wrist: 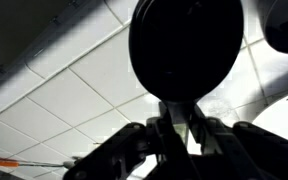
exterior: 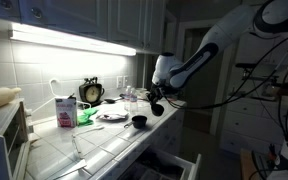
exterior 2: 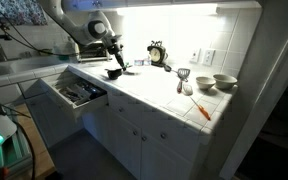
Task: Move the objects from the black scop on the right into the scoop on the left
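The robot's gripper will lower its scoop onto the bare tiles beside the second black scoop [exterior: 152, 117] and release the handle, since that clear spot is below the gripper.
My gripper [wrist: 180, 128] is shut on the handle of a black scoop [wrist: 184, 45], whose round bowl fills the top of the wrist view above the white tiled counter [wrist: 74, 100]. In both exterior views the gripper [exterior: 156, 100] [exterior 2: 113, 52] hangs just above the counter. A second black scoop [exterior: 139, 121] [exterior 2: 114, 72] rests on the counter beside and below it; its dark edge shows at the top right of the wrist view [wrist: 284, 25]. I cannot see what either scoop holds.
A clock [exterior: 91, 92], a pink carton [exterior: 65, 111], a plate [exterior: 111, 116] and two plastic bottles stand behind the scoops. A drawer [exterior 2: 76, 93] is open below the counter. Bowls [exterior 2: 224, 82] and an orange-handled utensil [exterior 2: 201, 109] lie farther along.
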{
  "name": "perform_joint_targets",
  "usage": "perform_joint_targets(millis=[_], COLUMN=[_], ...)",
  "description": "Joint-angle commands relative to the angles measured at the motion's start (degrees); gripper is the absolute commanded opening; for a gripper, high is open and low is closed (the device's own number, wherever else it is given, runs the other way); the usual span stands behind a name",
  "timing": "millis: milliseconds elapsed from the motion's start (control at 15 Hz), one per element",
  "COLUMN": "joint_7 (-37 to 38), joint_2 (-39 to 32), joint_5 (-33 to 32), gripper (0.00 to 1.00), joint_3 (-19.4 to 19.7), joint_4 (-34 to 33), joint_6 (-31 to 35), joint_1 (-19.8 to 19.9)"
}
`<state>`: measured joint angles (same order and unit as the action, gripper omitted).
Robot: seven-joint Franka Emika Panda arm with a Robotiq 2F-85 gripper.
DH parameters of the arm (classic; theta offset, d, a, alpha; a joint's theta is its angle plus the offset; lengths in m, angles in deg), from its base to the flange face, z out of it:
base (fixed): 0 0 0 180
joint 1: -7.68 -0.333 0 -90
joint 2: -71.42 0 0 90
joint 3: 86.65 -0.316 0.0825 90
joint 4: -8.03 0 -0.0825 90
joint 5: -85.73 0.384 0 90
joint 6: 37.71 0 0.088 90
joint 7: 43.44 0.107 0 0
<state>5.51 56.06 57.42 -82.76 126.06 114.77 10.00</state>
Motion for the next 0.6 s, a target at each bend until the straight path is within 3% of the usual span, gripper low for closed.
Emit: perform_joint_targets(millis=[0,533], joint_7=[-5.4,-8.4], joint_2=[-2.2,-6.0], joint_5=[6.5,12.1], gripper=[0.06,0.06], joint_3=[1.5,3.8], joint_4=[-2.1,-5.1], joint_6=[0.7,0.7], joint_1=[-1.1,-2.0])
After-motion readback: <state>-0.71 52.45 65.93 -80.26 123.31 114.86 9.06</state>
